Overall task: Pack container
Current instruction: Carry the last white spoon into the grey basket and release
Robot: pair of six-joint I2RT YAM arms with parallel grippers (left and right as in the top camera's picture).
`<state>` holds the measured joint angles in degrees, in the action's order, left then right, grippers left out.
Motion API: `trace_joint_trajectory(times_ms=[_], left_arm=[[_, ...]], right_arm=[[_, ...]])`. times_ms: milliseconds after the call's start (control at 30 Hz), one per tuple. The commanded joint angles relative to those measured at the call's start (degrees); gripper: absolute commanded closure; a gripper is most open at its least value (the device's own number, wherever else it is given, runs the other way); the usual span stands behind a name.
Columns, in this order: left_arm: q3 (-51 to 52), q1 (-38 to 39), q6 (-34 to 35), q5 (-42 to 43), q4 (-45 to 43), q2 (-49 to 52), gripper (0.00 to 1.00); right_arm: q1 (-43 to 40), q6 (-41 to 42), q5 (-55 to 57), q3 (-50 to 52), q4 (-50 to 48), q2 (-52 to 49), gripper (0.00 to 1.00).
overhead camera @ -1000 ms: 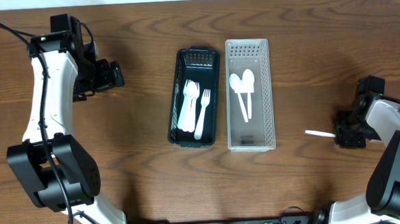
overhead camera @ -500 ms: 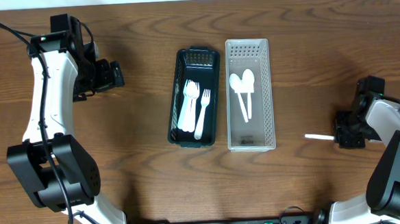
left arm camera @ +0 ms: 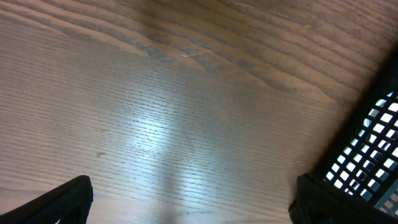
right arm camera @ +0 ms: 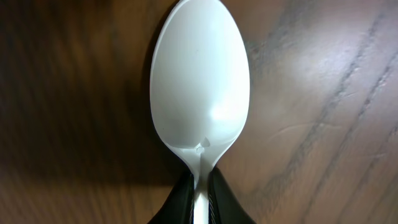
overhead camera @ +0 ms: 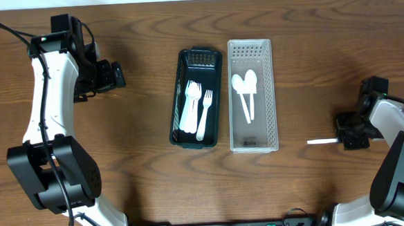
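Observation:
Since the grey slotted container [overhead camera: 248, 48] holds spoons, I need to raise my right gripper, move it to the left in the overhead view, lower onto their bowls and release.
My right gripper [overhead camera: 343, 139] sits low on the table at the far right, shut on a white plastic spoon [right arm camera: 199, 81]. Its jaws pinch the spoon's neck [right arm camera: 199, 186], and the bowl lies ahead of them over the wood. From overhead a thin white part of the spoon [overhead camera: 321, 141] sticks out to the left of the gripper. A grey slotted container [overhead camera: 248, 48] in the middle holds two white spoons [overhead camera: 246, 90]. Beside it, a black basket [overhead camera: 199, 54] holds white forks [overhead camera: 200, 106]. My left gripper [overhead camera: 115, 74] is open and empty, left of the black basket.
In the left wrist view the black basket's mesh corner [left arm camera: 373, 149] shows at the right edge, close to one fingertip [left arm camera: 320, 202]; bare wood lies between the fingers. Brown wooden table [overhead camera: 143, 178] surrounds both containers.
The right gripper's jaws have closed on the spoon. The spoon's free end has shifted slightly toward the table's front. The left arm has not moved.

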<state>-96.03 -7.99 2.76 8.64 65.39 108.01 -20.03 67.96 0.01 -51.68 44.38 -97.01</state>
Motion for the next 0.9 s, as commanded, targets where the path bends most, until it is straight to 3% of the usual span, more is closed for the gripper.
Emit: trace_joint_trajectory(times_ms=[0, 533, 700, 867], left_arm=[[0.2, 0.0, -0.6, -0.3, 0.2, 0.4, 0.02], [0.2, 0.0, -0.6, -0.3, 0.2, 0.4, 0.02], [0.2, 0.0, -0.6, -0.3, 0.2, 0.4, 0.02], [0.2, 0.0, -0.6, -0.3, 0.2, 0.4, 0.02]], right_arm=[[2.2, -7.5, -0.4, -5.0, 0.8, 0.5, 0.99], [28.0, -54.0, -5.0, -37.1, 7.6, 1.2, 0.99], [34.2, -61.5, -4.9, -38.8, 8.0, 1.1, 0.99], [37.6, -62.1, -4.3, -38.5, 8.5, -1.8, 0.99]])
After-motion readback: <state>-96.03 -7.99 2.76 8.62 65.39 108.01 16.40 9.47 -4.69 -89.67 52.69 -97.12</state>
